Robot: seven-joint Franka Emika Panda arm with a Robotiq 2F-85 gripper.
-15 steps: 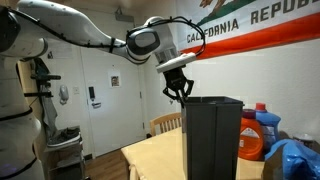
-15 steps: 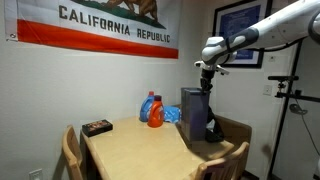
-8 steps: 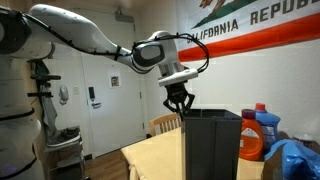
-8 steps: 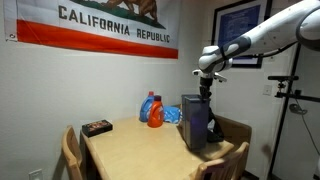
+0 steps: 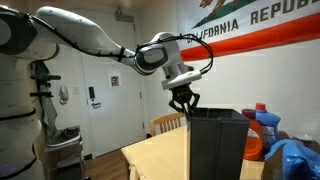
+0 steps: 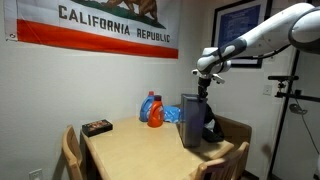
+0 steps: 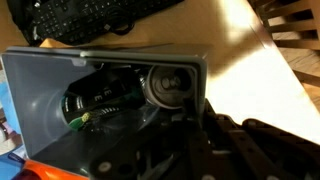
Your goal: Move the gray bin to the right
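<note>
My gripper needs to move away from my base next, toward the orange jug and blue bag [image 7: 24, 165], and take the gray bin along.
The gray bin [image 5: 218, 146] is a tall dark wastebasket standing on the wooden table [image 5: 158, 156], near its edge in an exterior view [image 6: 192, 122]. My gripper [image 5: 181, 102] comes down on the bin's rim from above, also in an exterior view [image 6: 202, 92]. In the wrist view the fingers [image 7: 172, 112] straddle the bin's wall [image 7: 40, 95], one inside and one outside, shut on it. The bin holds a round can and dark items.
An orange detergent jug [image 5: 253, 134] and a blue bag [image 5: 296, 160] stand behind the bin; the jug also shows in an exterior view [image 6: 154, 110]. A dark box [image 6: 97, 127] lies on the table. Wooden chairs [image 6: 72, 150] surround it. A keyboard [image 7: 100, 20] lies beyond the bin.
The gripper, holding the bin's rim, lowered the bin. The bin's top dropped in an exterior view, then the bin and gripper shifted slightly to the right in that view.
</note>
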